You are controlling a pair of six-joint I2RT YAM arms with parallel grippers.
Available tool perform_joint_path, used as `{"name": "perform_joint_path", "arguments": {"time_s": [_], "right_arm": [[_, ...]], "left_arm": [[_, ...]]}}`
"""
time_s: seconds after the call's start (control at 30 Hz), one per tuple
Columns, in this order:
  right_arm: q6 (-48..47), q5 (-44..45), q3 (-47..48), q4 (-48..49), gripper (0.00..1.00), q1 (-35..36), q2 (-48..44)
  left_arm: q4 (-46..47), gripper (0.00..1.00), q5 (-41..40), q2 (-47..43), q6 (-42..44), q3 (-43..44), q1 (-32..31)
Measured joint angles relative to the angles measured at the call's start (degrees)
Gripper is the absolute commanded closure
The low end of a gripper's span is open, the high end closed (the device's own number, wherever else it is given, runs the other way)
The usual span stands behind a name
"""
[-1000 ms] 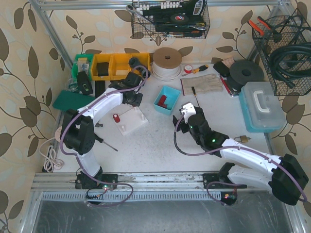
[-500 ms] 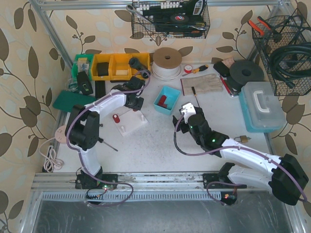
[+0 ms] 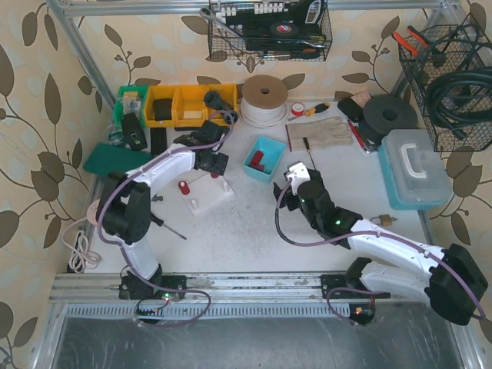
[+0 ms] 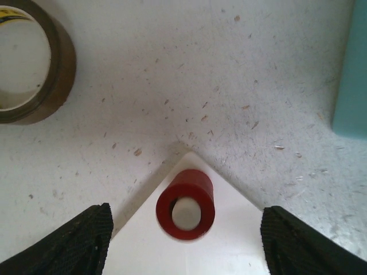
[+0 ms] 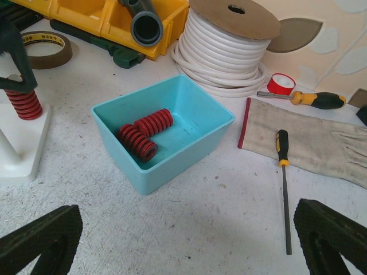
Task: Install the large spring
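Observation:
I will move my right gripper outward, left in the top view, then down into the bin onto the farther spring, whose far end is clear.
A large red spring point(image 4: 185, 203) stands upright over a white peg at the far corner of the white base point(image 4: 229, 252). My left gripper point(image 4: 186, 232) hangs straight above it, open, its black fingers point(image 4: 80, 240) well clear on both sides. The right wrist view shows that same spring point(image 5: 23, 104) on the base point(image 5: 20, 152), under the left arm's dark fingers. A teal bin point(image 5: 123, 146) holds two more red springs point(image 5: 137, 142). My right gripper point(image 5: 189, 240) is open and empty over bare table in front of the bin. From above, the left gripper point(image 3: 213, 161) covers the base's far corner.
A brown tape roll point(image 4: 28, 63) lies beyond the base. A white cable spool point(image 5: 229, 46), a work glove point(image 5: 309, 137), a thin file with a yellow and black handle point(image 5: 284, 183) and yellow bins point(image 3: 181, 104) are at the back. A white-lidded teal box point(image 3: 415, 165) stands at right.
The left gripper's jaws have opened and let go of the red spring, which stays on its peg. The right arm has not moved.

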Motion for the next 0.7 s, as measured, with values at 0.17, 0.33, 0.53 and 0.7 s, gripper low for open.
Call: {"name": "perform_joint_path", "arguments": {"time_s": [0.17,0.33,0.53,0.7], "right_arm": [[1.07,-0.26,0.35,-0.04,0.02,-1.09,1.11],[3.87,-2.43,5.75,-3.5,0.14,-3.87,6.43],[9.27,-7.34,21.55,-9.79,0.44,-8.83,18.69],[14.29,-11.02,31.85,-12.66,0.58,-10.99,30.58]], "left_arm": [[2.32,0.21,0.2,-9.94,-0.9,-4.87,0.0],[10.97,0.2,1.79,-26.84,-2.29,-16.15,0.0],[22.58,0.2,2.75,-37.64,-3.85,-31.17,0.0],[25.81,0.2,2.25,-37.44,-3.39,-37.77,0.0]]}}
